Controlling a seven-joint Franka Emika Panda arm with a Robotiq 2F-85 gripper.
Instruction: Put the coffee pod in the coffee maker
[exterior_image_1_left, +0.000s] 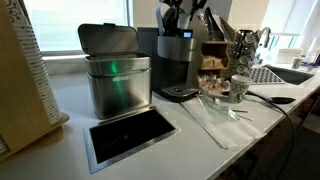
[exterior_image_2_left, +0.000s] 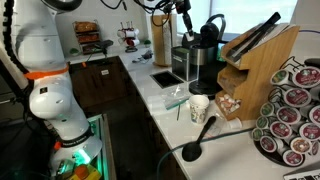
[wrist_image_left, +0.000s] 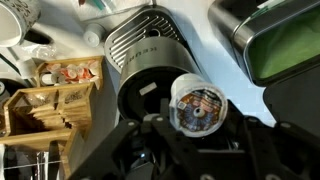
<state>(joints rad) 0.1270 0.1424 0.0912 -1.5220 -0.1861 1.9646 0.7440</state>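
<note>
I will go left in the wrist view and down to release the pod (wrist_image_left: 197, 103) inside the coffee maker's round black opening (wrist_image_left: 146, 94), which is below my gripper on that side.
My gripper (wrist_image_left: 198, 128) is shut on the coffee pod (wrist_image_left: 197, 103), a small whitish cup whose printed foil top faces the wrist camera. The coffee maker (wrist_image_left: 142, 55) lies directly below, showing a ribbed grey body and a round black opening. In both exterior views the gripper (exterior_image_1_left: 181, 20) (exterior_image_2_left: 185, 20) hangs just above the dark coffee maker (exterior_image_1_left: 177, 62) (exterior_image_2_left: 200, 62). The pod is visible at the fingertips in the exterior views. The machine's black top looks raised in an exterior view (exterior_image_2_left: 212, 28).
A shiny steel bin (exterior_image_1_left: 117, 75) with a flip lid stands next to the coffee maker. A patterned mug (exterior_image_1_left: 240, 88) (exterior_image_2_left: 198, 107), a black ladle (exterior_image_2_left: 195, 145), a wooden caddy (exterior_image_2_left: 255, 60), a pod carousel (exterior_image_2_left: 295, 110) and a sink (exterior_image_1_left: 285, 73) share the white counter.
</note>
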